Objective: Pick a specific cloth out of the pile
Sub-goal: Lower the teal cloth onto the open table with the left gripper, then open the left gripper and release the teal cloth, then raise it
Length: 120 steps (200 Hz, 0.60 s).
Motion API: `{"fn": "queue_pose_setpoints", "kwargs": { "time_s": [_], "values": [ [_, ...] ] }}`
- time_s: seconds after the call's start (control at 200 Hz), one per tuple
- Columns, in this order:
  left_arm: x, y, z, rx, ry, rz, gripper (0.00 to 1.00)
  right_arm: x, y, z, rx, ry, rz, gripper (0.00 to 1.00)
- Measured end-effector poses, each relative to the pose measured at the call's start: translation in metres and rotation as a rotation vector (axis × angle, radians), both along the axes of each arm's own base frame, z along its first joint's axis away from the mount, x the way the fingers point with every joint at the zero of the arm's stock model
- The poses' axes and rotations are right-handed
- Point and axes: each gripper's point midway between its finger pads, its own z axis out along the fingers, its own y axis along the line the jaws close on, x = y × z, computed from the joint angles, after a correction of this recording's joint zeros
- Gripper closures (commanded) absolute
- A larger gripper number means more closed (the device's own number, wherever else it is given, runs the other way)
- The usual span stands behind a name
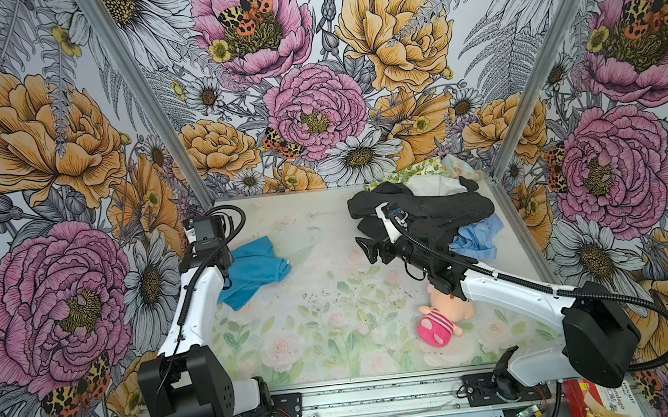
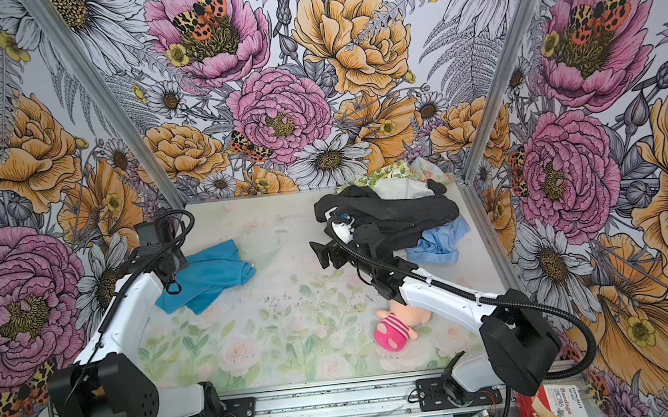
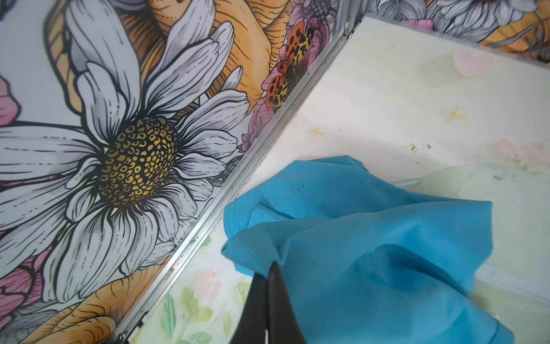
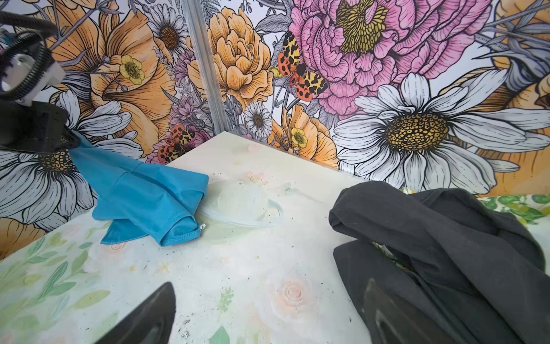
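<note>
The draped part of the teal-blue cloth (image 1: 256, 267) (image 3: 372, 247) lies on the table below my left gripper, so my left gripper will move down onto it next and let go of the fold there.
The teal-blue cloth (image 1: 256, 267) (image 2: 211, 273) lies apart from the pile, at the table's left side by the wall. My left gripper (image 3: 271, 266) is shut on one edge of the cloth (image 3: 372, 247). In the right wrist view that edge is lifted at the left gripper (image 4: 73, 141) and the rest of the cloth (image 4: 143, 196) drapes onto the table. The pile sits at the back right: black garment (image 1: 432, 208) (image 4: 446, 238), sky-blue cloth (image 1: 479, 239), white cloth (image 1: 434, 186), yellow-green floral cloth (image 1: 402, 176). My right gripper (image 1: 363, 248) (image 4: 268, 315) is open beside the black garment, holding nothing.
A pink striped plush toy (image 1: 439, 322) lies under the right forearm near the front. A pale ringed planet is printed on the table next to the teal cloth. Flowered walls with metal posts (image 1: 146, 98) close in three sides. A red box (image 1: 593, 401) stands at the front right.
</note>
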Motion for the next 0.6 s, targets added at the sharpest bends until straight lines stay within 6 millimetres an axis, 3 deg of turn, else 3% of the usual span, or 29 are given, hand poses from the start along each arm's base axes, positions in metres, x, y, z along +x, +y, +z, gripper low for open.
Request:
{"fn": "queue_pose_setpoints", "kwargs": {
  "time_s": [0.265,0.6],
  "values": [
    [0.01,-0.017,-0.035,0.037,0.138,-0.05,1.0,-0.004,-0.003,-0.019,-0.017,0.027,-0.001,0.01],
    [0.026,-0.051,-0.073,-0.113,0.145,-0.08,1.0,-0.012,-0.01,-0.027,-0.025,0.038,-0.002,0.01]
  ]
}}
